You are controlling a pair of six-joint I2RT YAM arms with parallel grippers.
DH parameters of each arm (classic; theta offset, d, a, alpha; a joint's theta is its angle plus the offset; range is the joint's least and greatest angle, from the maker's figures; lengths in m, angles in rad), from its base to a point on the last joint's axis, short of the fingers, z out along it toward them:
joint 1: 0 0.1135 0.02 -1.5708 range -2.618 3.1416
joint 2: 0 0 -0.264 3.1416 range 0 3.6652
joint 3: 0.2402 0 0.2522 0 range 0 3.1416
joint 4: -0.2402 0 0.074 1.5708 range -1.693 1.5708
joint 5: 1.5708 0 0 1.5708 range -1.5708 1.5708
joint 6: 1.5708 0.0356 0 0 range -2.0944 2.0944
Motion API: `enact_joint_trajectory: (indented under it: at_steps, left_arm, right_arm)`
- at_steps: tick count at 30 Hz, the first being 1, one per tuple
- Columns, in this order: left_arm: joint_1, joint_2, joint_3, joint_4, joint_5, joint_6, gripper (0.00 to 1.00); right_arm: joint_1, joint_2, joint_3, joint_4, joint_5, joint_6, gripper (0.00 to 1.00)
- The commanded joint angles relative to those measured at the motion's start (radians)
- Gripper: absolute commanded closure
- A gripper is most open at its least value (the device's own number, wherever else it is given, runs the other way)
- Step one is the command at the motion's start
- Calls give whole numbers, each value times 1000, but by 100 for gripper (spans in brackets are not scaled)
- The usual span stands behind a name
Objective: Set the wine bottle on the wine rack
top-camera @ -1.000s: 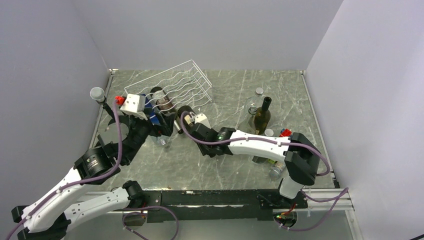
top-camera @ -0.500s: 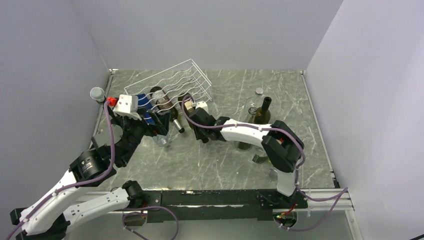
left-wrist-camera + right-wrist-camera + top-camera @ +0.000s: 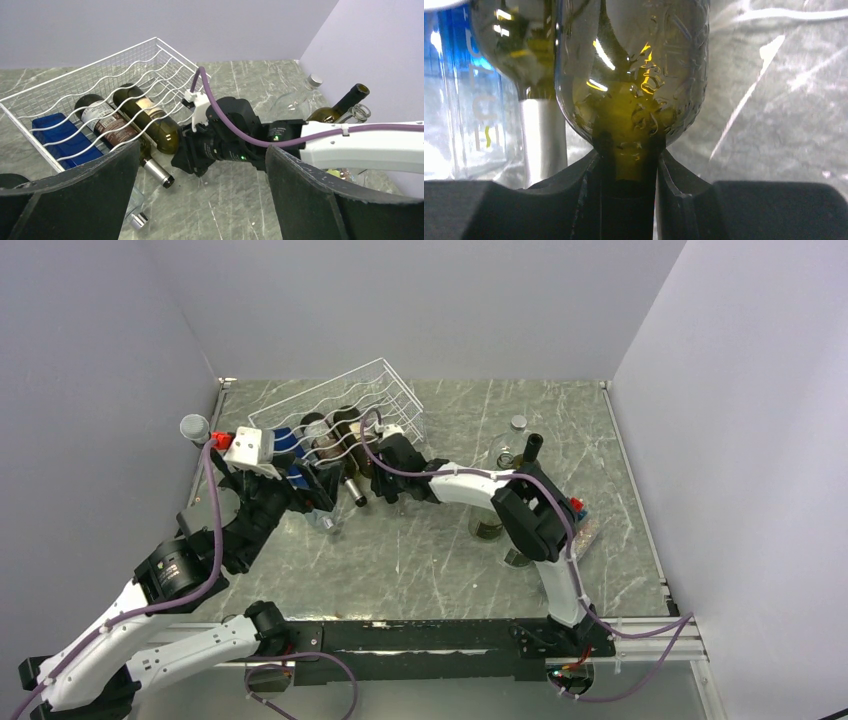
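The right gripper next pushes the bottle's neck outward and releases it as the bottle's shoulder juts past the rack's front wire. The rack's cradle lies outward of the gripper, hence this push.
The white wire wine rack (image 3: pixel 388 388) (image 3: pixel 127 62) stands at the back left of the table. An olive-green wine bottle (image 3: pixel 347 427) (image 3: pixel 150 117) (image 3: pixel 631 75) lies with its body in a cradle of the rack, neck pointing out the front. My right gripper (image 3: pixel 384 456) (image 3: pixel 192 150) (image 3: pixel 628 165) is shut on that neck at the rack's front edge. My left gripper (image 3: pixel 322 496) (image 3: pixel 203 146) hovers open in front of the rack, holding nothing.
A dark bottle with a brown label (image 3: pixel 107 122) and a blue bottle (image 3: pixel 60 137) lie in the rack to the left. A clear bottle (image 3: pixel 135 215) lies by my left finger. A green bottle (image 3: pixel 525 465) and clear bottles (image 3: pixel 515 430) stand at the right. A microphone stand (image 3: pixel 195 428) is at the far left.
My right gripper has carried the wine bottle back and left, so its body now lies in the rack beside the labelled bottle. The left arm has drawn slightly left.
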Motion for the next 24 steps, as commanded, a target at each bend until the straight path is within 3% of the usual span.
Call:
enact_joint_trajectory:
  at_steps: [1,10,15,24]
  left_arm:
    - [-1,8,27,-5,20,13,1]
    - [-1,35,41,-25,32,28,1]
    - [0,45,35,-18,39,31,1]
    - [0,48,33,-20,43,26,1]
  right_arm:
    - [-14,23,154,214,-51,-41,100]
    - [-31,118,282,139,-51,-32,100]
    - [-36,148,333,74,-51,-17,79]
    - [-50,192,406,-10,-30,23,69]
